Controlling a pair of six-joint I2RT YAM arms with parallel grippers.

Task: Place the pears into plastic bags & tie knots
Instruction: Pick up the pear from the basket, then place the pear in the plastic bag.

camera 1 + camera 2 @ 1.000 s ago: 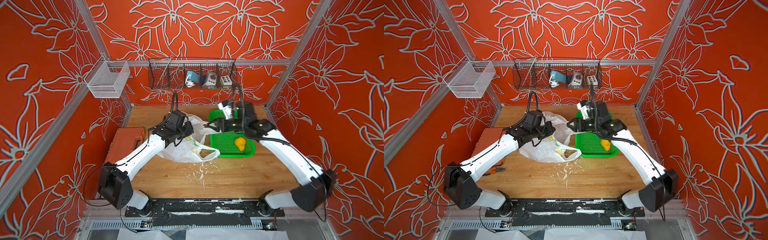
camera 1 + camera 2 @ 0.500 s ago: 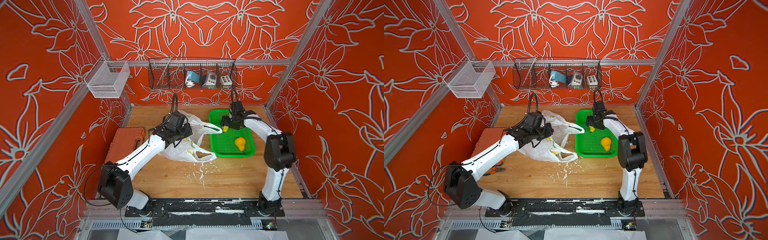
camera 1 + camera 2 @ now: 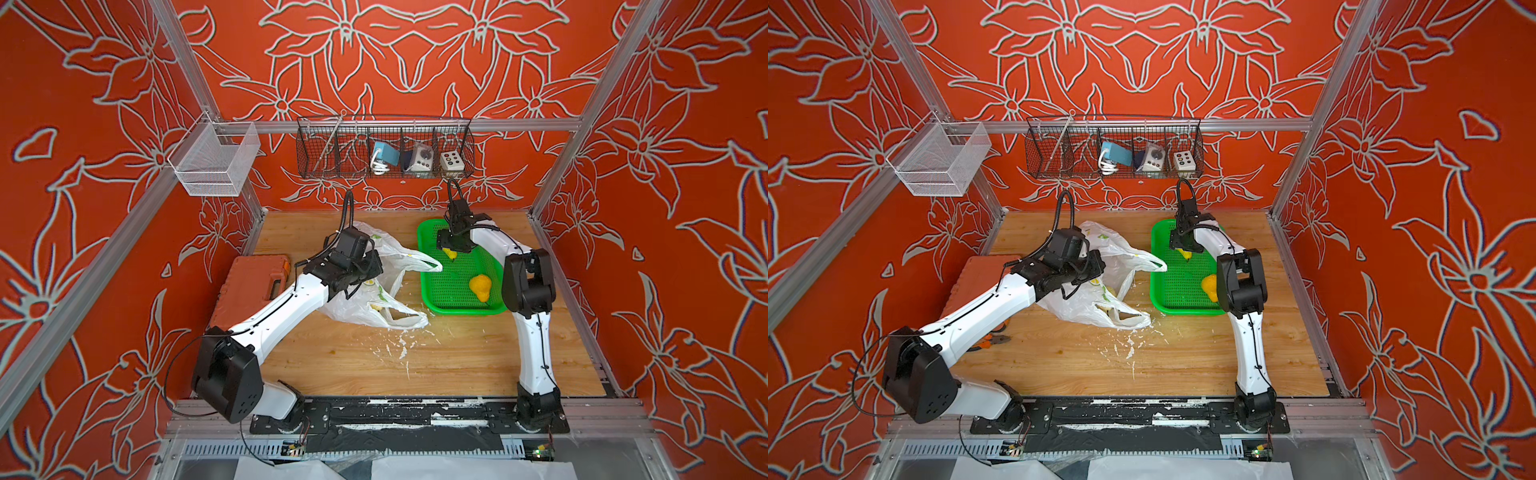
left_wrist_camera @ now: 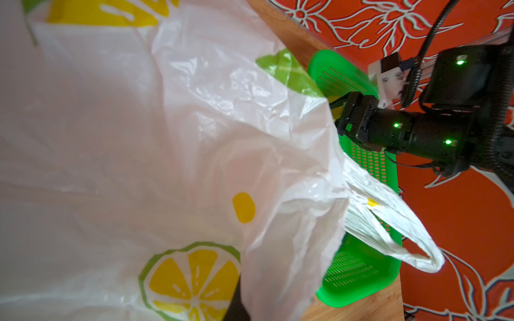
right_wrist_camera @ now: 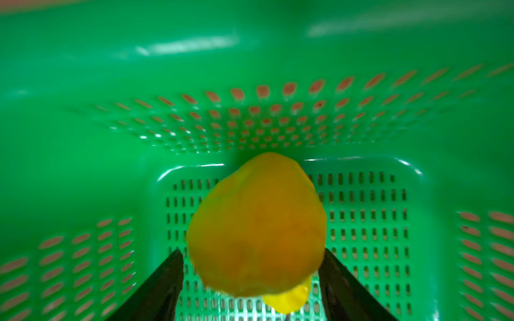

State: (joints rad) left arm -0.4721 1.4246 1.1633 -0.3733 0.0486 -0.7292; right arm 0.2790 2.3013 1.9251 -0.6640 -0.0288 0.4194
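Next, my right gripper will lower its open fingers around the yellow pear's narrow neck (image 3: 449, 254) (image 5: 289, 300) below it and close, since they already straddle the pear.
A white plastic bag (image 3: 365, 299) (image 3: 1096, 299) printed with citrus slices lies left of the green tray (image 3: 461, 309) (image 3: 1183, 311). My left gripper (image 3: 370, 268) (image 3: 1096, 266) is shut on its upper rim. In the left wrist view the bag (image 4: 194, 139) fills the left two thirds of the picture and only one dark finger (image 4: 236, 304) shows. My right gripper (image 3: 449, 249) (image 5: 250, 253) is down in the tray, open, its fingers either side of a yellow pear (image 5: 256, 228) (image 3: 450, 253). The tray fills the right wrist view. An orange-yellow pear (image 3: 481, 286) (image 3: 1210, 286) lies nearer in the tray. No knots show.
One bag handle loop (image 3: 419, 264) (image 4: 389, 236) drapes over the tray's left rim. An orange tool case (image 3: 253, 286) lies at the left wall, with pliers (image 3: 994, 338) in front of it. White scraps (image 3: 399, 345) litter the table. A wire basket (image 3: 384, 149) hangs on the back wall.
A second ago my right gripper was up by the bag's mouth. It swung to the back of the tray and came down round the yellow pear. The left arm barely moved.
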